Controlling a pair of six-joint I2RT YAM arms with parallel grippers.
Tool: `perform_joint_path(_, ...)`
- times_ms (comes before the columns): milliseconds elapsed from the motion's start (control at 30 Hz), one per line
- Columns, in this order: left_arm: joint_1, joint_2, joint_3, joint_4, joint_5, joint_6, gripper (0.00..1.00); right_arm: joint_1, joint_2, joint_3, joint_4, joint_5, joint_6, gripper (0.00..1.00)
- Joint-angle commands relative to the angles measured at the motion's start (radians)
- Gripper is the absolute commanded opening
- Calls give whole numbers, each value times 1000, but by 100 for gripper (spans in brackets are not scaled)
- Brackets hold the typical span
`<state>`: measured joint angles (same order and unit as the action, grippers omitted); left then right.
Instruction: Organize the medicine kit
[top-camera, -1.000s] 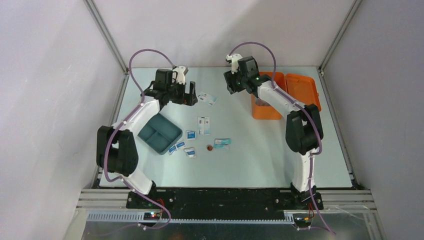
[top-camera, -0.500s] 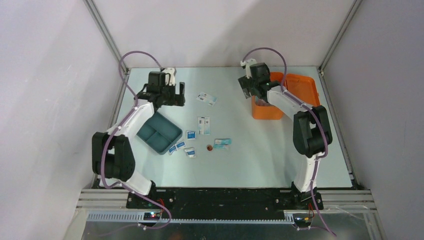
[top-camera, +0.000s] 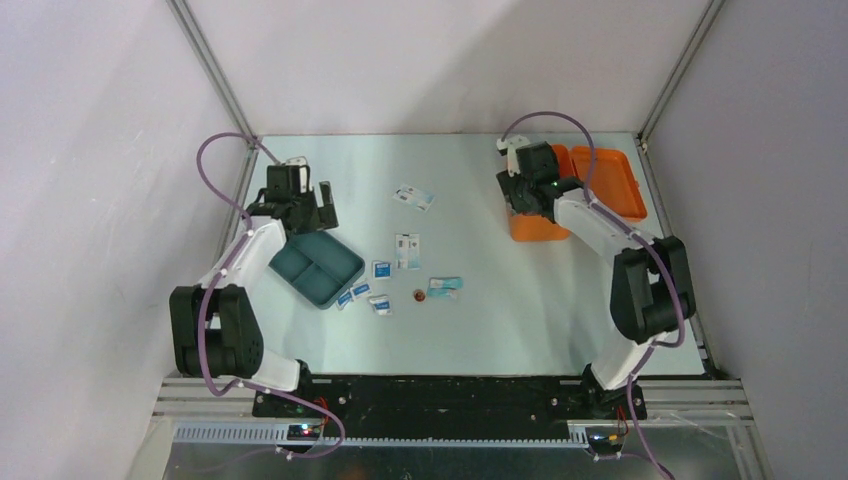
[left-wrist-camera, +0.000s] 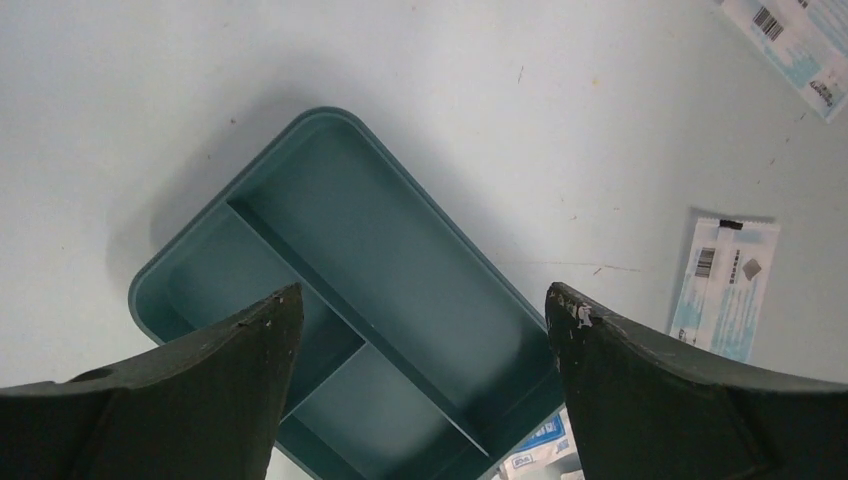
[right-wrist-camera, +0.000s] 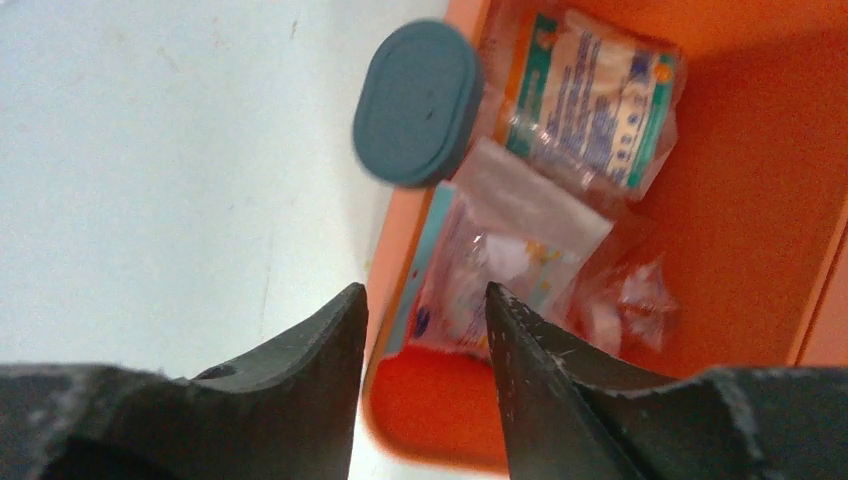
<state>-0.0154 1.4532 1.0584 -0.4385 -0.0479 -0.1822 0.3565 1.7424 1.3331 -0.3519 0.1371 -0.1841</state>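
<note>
The long divider of the teal divided tray runs between the left gripper's open fingers, so the left gripper will next go down and pull back, narrowing onto that divider.
The medicine kit (top-camera: 545, 225) is an open orange box at the back right, its lid (top-camera: 610, 180) laid flat to its right. Inside lie clear packets (right-wrist-camera: 590, 95), and a grey-teal oval latch is on the left wall (right-wrist-camera: 418, 100) at the rim. My right gripper (top-camera: 520, 192) hovers over the kit's left wall (right-wrist-camera: 395, 270), jaws part open and empty, the wall showing between the fingertips (right-wrist-camera: 350, 305). My left gripper (top-camera: 322, 200) is wide open and empty above the teal divided tray (top-camera: 318, 265), which fills the left wrist view (left-wrist-camera: 380, 260).
Several small sachets lie loose mid-table: one at the back (top-camera: 414, 196), one in the middle (top-camera: 407, 248), one teal (top-camera: 445, 286), and small blue ones (top-camera: 352, 294) by the tray. A small brown item (top-camera: 419, 295) sits among them. Frame posts stand at the back corners.
My left arm swung left and nearer, from beside the back sachet to above the teal tray. My right arm moved right, from the open table to over the kit's left wall.
</note>
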Motion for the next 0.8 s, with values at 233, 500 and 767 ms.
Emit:
perform_joint_path(233,54,-17,-40,-19,-26,-65,100,49,-210,-125,-99,-158,35,17)
perform_joint_path(500,85,2,-69,-26,-64,-95,94,68,-275,-159,-131,-228,8,30)
perform_joint_path(767,98,78,-52,-26,-73,-109,79,48,-371,-97,-130,-215,-9,62)
